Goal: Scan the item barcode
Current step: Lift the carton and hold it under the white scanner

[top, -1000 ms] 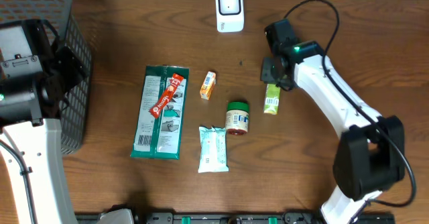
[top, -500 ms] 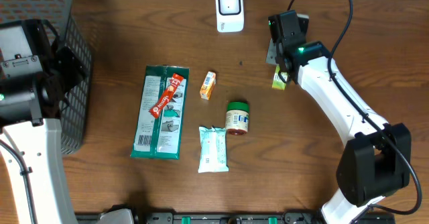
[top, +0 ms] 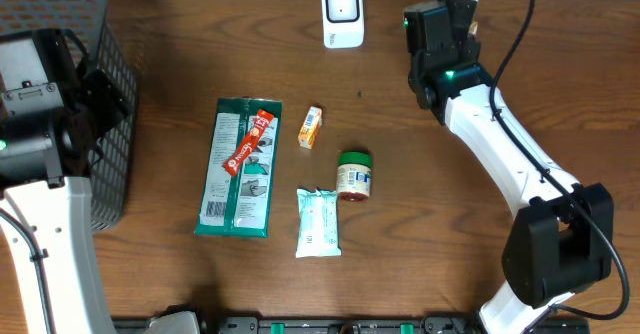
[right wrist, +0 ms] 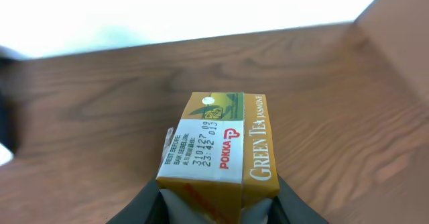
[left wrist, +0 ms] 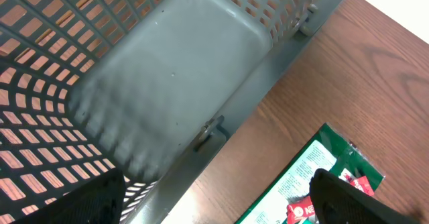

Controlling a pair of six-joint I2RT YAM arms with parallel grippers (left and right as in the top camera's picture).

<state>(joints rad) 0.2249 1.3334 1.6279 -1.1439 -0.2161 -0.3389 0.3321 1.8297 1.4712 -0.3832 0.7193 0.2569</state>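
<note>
I will move my right gripper back and down next and let go of the carton [right wrist: 216, 149] on the bare tabletop, because that open spot is below it and closer to my base.
The item is a yellow and green Pokka green tea carton [right wrist: 216, 149]; my right gripper [right wrist: 211, 207] is shut on its lower end, a dark finger pressed against each side. Its top face with the printed date faces the wrist camera; no barcode shows. From overhead, the right gripper [top: 443, 26] hangs over the far edge of the table, to the right of the white scanner [top: 342, 14], and hides most of the carton. My left gripper [left wrist: 221, 204] stands open and empty over the rim of the grey basket [left wrist: 181, 83].
On the brown table lie a green packet [top: 237, 169] with a red stick pack [top: 248, 142] on it, a small orange box [top: 311, 127], a green-lidded jar [top: 353, 174] and a white wipes pack [top: 318, 221]. The basket [top: 105, 84] stands at the far left.
My right gripper has lifted the carton off the table near the jar and carried it toward the far edge, level with the scanner. The left arm has not moved.
</note>
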